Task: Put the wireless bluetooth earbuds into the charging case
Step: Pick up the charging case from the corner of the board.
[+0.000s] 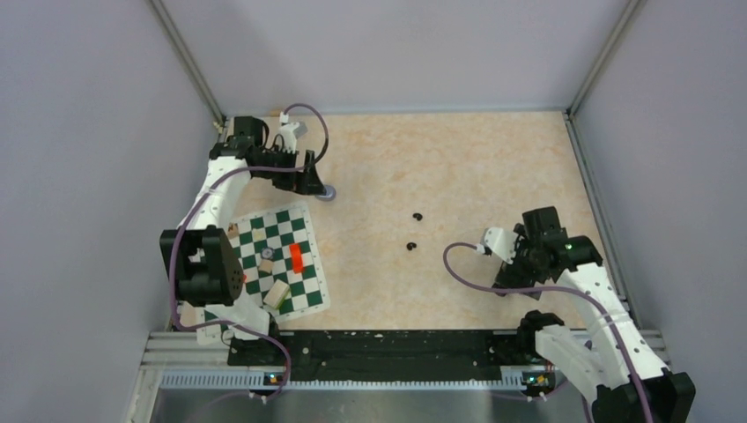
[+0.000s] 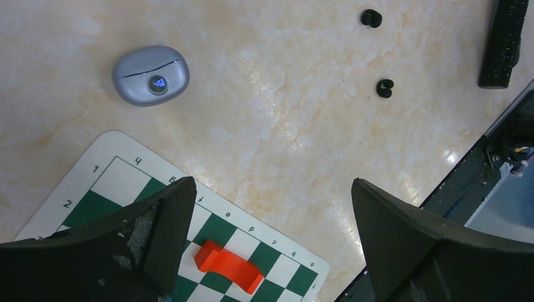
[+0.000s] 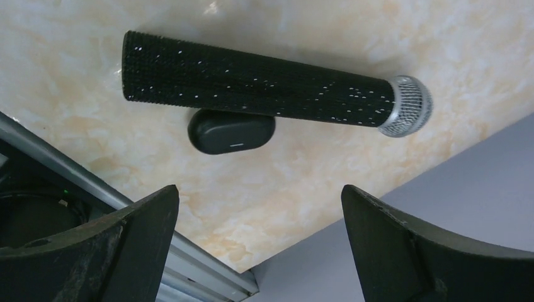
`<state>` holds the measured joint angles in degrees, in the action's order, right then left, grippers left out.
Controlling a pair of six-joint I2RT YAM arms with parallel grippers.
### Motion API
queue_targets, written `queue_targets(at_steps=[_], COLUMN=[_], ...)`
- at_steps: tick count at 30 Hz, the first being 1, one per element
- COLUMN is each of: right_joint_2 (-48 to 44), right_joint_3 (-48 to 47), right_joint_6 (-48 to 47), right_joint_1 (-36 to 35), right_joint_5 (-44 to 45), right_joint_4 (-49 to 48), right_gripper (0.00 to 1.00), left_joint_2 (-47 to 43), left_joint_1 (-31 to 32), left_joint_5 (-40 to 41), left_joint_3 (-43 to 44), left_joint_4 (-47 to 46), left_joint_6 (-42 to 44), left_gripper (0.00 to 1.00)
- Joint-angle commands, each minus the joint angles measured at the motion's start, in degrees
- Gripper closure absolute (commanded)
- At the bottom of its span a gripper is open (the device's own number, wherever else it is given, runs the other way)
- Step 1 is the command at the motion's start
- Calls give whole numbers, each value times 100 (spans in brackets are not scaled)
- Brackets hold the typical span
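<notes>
The small black oval case gets my right gripper lowered onto it next, closing across its rounded ends, which are free as it lies against the microphone.
The charging case (image 2: pixel 151 75) is a closed bluish-grey oval lying on the marble table, just beyond the chessboard mat; it also shows in the top view (image 1: pixel 327 191). No pale lilac earbuds are in view. Two tiny black ring-like pieces (image 2: pixel 371 17) (image 2: pixel 385 88) lie mid-table, also seen from above (image 1: pixel 417 216) (image 1: pixel 410 246). My left gripper (image 2: pixel 271 239) is open and empty, hovering over the mat's edge short of the case; the top view shows it too (image 1: pixel 306 181). My right gripper (image 3: pixel 261 245) is open and empty at the table's right side (image 1: pixel 520 264).
A black glittery microphone (image 3: pixel 264 82) lies near the right wall with a small black oval case (image 3: pixel 231 131) against it. The green-and-white chessboard mat (image 1: pixel 304 295) holds a red block (image 2: pixel 228 266) and small pieces. Metal rails (image 1: pixel 352 379) line the near edge.
</notes>
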<state>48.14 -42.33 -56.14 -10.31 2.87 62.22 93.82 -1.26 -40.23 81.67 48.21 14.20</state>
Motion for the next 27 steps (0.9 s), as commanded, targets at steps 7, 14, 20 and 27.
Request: queue_targets(at_steps=[7,14,20,27], right_joint_2=[175,378,596,908], right_joint_3=[944,1153,1195,1079], right_joint_6=[-352,-235,-396,-627], right_joint_1=[140,391,821,1355], right_joint_5=[-21,-163,-467,-1068], right_joint_4=[-581,-1022,-1307,-1434], right_gripper=[1,2,4,9], left_joint_2=[-492,-543,-558,-560], left_joint_1=[-24,-15,-21,-21], left_joint_5=[-710,-688,-729,-733], left_joint_3=[-536,-695,-693,-716], left_joint_4=[-343,-457,-459,-470], left_joint_6=[7,37,34,48], left_gripper=[1,1,1,1])
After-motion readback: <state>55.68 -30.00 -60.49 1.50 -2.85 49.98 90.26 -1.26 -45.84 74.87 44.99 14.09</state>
